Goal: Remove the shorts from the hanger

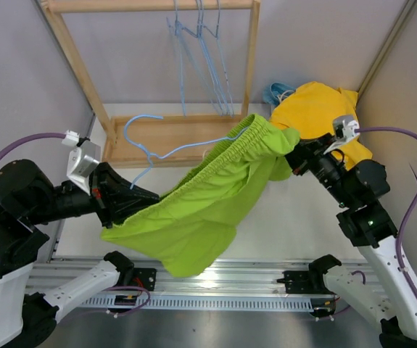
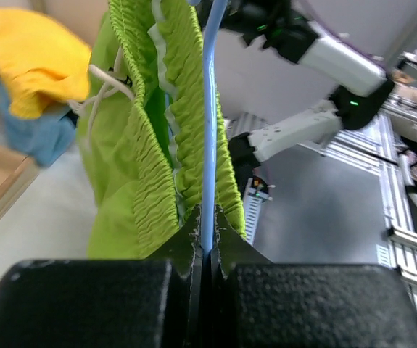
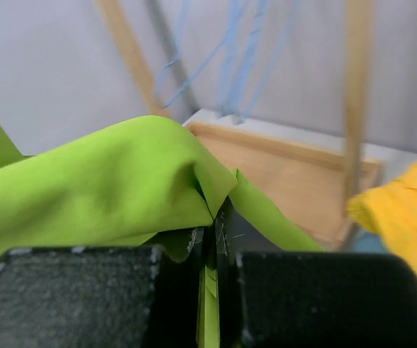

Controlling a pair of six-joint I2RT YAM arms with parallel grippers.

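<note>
The right gripper first pulls the green shorts (image 1: pixel 201 210) away from my left gripper next, to get them away from my base over the yellow heap.
The lime green shorts (image 1: pixel 201 210) hang stretched in the air between my two grippers, their gathered waistband around a light blue wire hanger (image 1: pixel 154 152). My left gripper (image 1: pixel 146 196) is shut on the hanger's wire (image 2: pixel 209 145); the green waistband (image 2: pixel 157 145) drapes on both sides of it. My right gripper (image 1: pixel 293 156) is shut on a fold of the green shorts (image 3: pixel 106 188). Yellow shorts (image 1: pixel 317 109) lie heaped at the back right over a bit of light blue fabric (image 1: pixel 277 93). Navy and patterned shorts are out of view.
A wooden rack (image 1: pixel 157 72) stands at the back with several empty blue hangers (image 1: pixel 208 58) on its top bar. Its wooden base (image 1: pixel 172 134) lies under the held hanger. Grey walls close both sides; a metal rail (image 1: pixel 215 279) runs along the near edge.
</note>
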